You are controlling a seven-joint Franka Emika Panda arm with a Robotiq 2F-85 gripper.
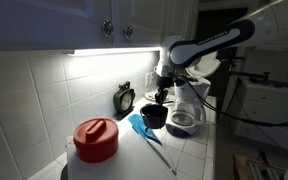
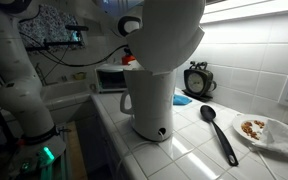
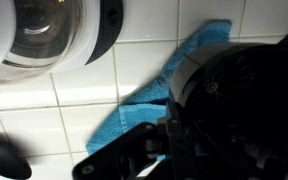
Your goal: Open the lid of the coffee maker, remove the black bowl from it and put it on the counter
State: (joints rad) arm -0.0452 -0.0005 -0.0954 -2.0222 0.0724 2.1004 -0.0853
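The white tiles (image 1: pixel 157 137) beside the blue cloth are below my gripper. My gripper should go down next until the hanging black bowl stands on them, then let go of the bowl's rim.
My gripper (image 1: pixel 162 97) is shut on the rim of the black bowl (image 1: pixel 154 116) and holds it just above the white tiled counter (image 1: pixel 184 150), left of the white coffee maker (image 1: pixel 190 108). In the wrist view the black bowl (image 3: pixel 239 95) fills the right side, with my gripper (image 3: pixel 159 140) clamped on its edge over a blue cloth (image 3: pixel 189 65). The coffee maker's glass carafe (image 3: pixel 44 30) shows at the top left. In an exterior view the coffee maker (image 2: pixel 154 80) stands close in front and hides the bowl. I cannot make out the lid clearly.
A blue cloth (image 1: pixel 140 126) and a black spoon (image 1: pixel 160 152) lie on the counter below the bowl. A red container (image 1: pixel 95 140) stands in front. A black round clock (image 1: pixel 125 98) leans on the tiled wall. A plate of food (image 2: pixel 262 130) sits further along.
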